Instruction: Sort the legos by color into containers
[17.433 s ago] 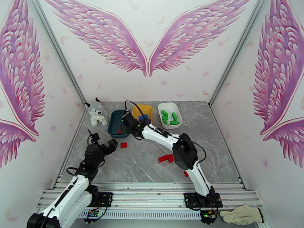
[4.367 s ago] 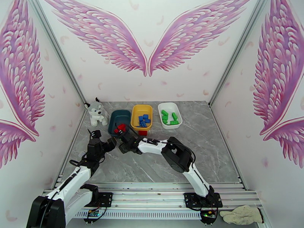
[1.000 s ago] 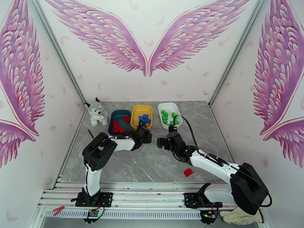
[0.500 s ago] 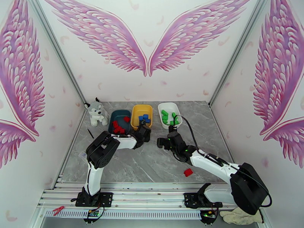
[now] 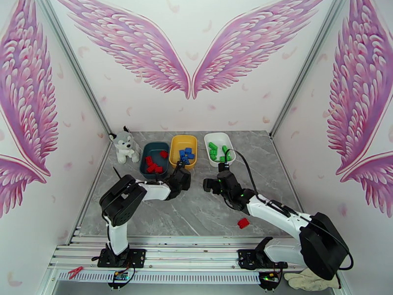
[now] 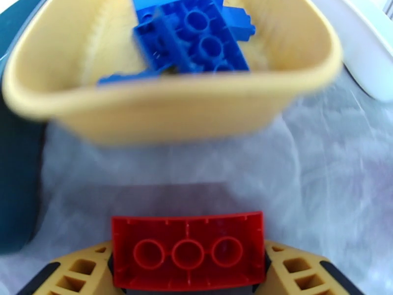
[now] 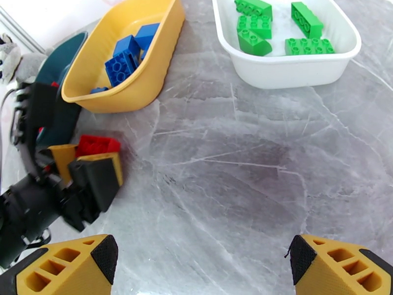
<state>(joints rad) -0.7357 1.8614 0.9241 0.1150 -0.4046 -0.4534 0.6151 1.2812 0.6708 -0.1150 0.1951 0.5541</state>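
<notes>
The dark teal tray of red bricks lies outward of the left gripper, toward the husky, so the robot should next lift that gripper outward over the tray to release.
My left gripper is shut on a red brick, low over the table just in front of the yellow tray, which holds blue bricks. The same red brick shows between the left fingers in the right wrist view. Several red bricks lie in the dark teal tray, and green bricks lie in the white tray. My right gripper stands open with nothing in it, over bare table near the trays. Another red brick lies alone on the table beside the right forearm.
A plush husky sits at the back left beside the teal tray. A glove and a red clip lie on the front rail, off the table. Bare grey table spreads between the arms and to the right.
My left gripper has drawn back a little from the yellow tray toward the near left with the red brick, and its elbow has swung left. The right arm has stayed put.
</notes>
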